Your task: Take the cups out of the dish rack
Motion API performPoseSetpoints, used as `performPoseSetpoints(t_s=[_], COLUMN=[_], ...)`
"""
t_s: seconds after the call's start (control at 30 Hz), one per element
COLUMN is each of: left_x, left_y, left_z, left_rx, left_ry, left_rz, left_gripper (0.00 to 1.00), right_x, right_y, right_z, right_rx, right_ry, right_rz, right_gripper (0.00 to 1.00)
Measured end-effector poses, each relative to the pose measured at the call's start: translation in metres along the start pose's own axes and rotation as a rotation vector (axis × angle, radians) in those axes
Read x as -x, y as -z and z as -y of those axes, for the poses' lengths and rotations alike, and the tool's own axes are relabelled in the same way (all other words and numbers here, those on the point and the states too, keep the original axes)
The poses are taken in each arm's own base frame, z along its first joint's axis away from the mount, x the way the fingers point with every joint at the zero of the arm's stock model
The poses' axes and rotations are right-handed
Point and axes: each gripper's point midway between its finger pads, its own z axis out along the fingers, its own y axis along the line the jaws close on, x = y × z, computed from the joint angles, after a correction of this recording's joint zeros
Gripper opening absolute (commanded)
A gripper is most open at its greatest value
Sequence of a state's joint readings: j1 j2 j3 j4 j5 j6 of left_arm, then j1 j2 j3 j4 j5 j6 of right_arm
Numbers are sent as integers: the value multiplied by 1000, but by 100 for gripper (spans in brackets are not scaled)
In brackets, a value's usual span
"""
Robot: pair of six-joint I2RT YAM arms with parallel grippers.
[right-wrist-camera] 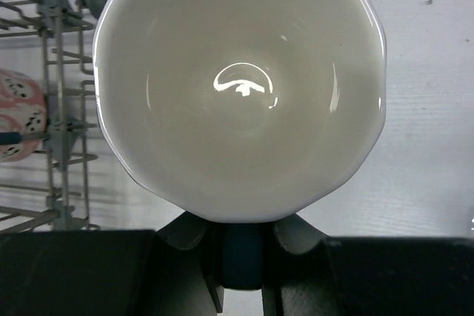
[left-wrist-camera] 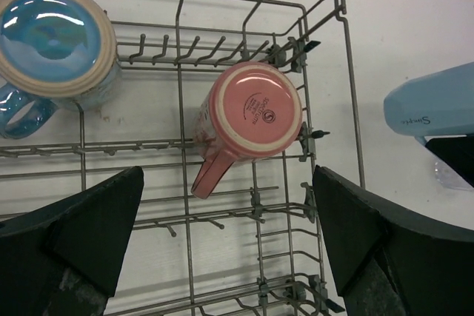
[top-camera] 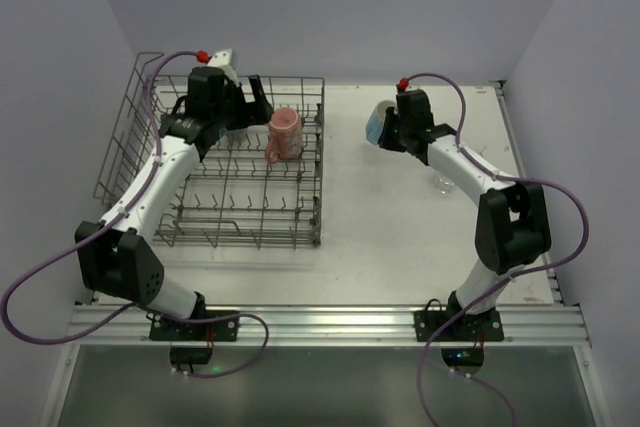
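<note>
My right gripper will next move down toward the bare tabletop between rack [top-camera: 300, 232] and clear glass and let go of the light blue cup there, because the cup hangs outside the rack.
The grey wire dish rack [top-camera: 300, 232] stands on the left of the table. A pink cup [top-camera: 284, 134] with a handle sits upside down near its far right corner; the left wrist view shows this pink cup [left-wrist-camera: 252, 112] and, further left, an upturned blue handled mug [left-wrist-camera: 55, 38]. My left gripper [top-camera: 255, 105] hovers over the rack just left of the pink cup, open and empty [left-wrist-camera: 226, 220]. My right gripper [top-camera: 392, 129] is to the right of the rack, above the table. It is shut on a light blue cup [top-camera: 377, 125] with a white inside [right-wrist-camera: 241, 86], gripping a blue part at its edge.
A clear glass [top-camera: 443, 184] stands on the white table beside the right arm. The rack's taller looped side [top-camera: 125, 132] rises at the left, and its right wall [right-wrist-camera: 63, 72] is close to the pink cup. Walls close in the table on three sides.
</note>
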State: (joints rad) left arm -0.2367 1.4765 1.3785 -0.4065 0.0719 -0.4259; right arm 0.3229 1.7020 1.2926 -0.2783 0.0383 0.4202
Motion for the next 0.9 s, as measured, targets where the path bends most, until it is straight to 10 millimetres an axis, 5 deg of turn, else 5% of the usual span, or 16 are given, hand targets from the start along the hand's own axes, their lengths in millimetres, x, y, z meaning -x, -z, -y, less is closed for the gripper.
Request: performPoseSetpoints(t_s=[0.43, 0.9], left_x=[-16, -31], left_y=[-29, -50], left_z=[-3, -6], left_rx=[125, 167], left_ry=[-115, -177], left_rz=[-92, -184], left_gripper=[100, 100], right_x=[-21, -32], right_y=[-26, -48], right_z=[49, 57], right_rx=[-266, -312], right_ry=[119, 142], right_rz=[-54, -112], right_gripper=[0, 0])
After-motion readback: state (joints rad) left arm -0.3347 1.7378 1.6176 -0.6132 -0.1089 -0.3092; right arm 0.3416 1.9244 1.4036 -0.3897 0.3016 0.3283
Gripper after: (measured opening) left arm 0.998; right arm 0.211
